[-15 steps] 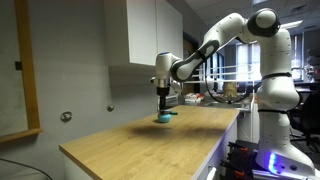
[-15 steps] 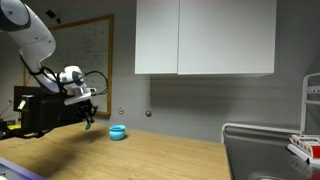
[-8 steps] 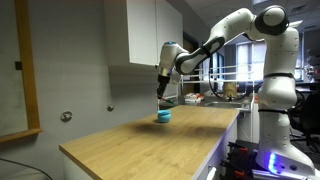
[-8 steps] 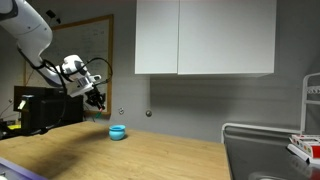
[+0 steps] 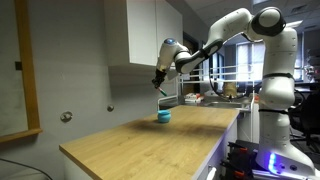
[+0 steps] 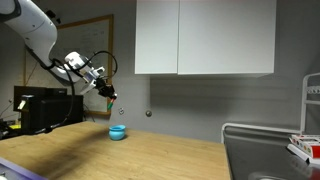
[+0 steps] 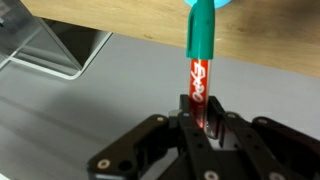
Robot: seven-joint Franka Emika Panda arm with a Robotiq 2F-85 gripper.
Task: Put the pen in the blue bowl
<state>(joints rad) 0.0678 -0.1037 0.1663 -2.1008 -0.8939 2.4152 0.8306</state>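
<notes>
The pen's cap is still well above the blue bowl's rim, so I should next lower the pen in my gripper cap-first toward the blue bowl's opening [image 5: 164, 112] and let it go.
The small teal-blue bowl [image 5: 163, 116] sits on the wooden counter [image 5: 150, 140]; it also shows in the other exterior view [image 6: 118, 132]. My gripper [image 5: 159, 83] hangs well above the bowl, tilted, also seen in an exterior view [image 6: 107, 93]. In the wrist view my gripper [image 7: 197, 112] is shut on the pen [image 7: 198, 60], held by its red body with the green-teal cap pointing away. A sliver of the blue bowl [image 7: 215, 3] shows at the top edge beyond the cap.
White wall cabinets [image 6: 205, 38] hang above the counter. A sink and dish rack [image 6: 280, 150] lie at one end. A white tube-framed rack [image 7: 45, 50] shows in the wrist view. A framed board [image 5: 20, 70] is on the wall.
My gripper has risen from just above the counter near the bowl to well above it and tilted, carrying the pen. The bowl has not moved.
</notes>
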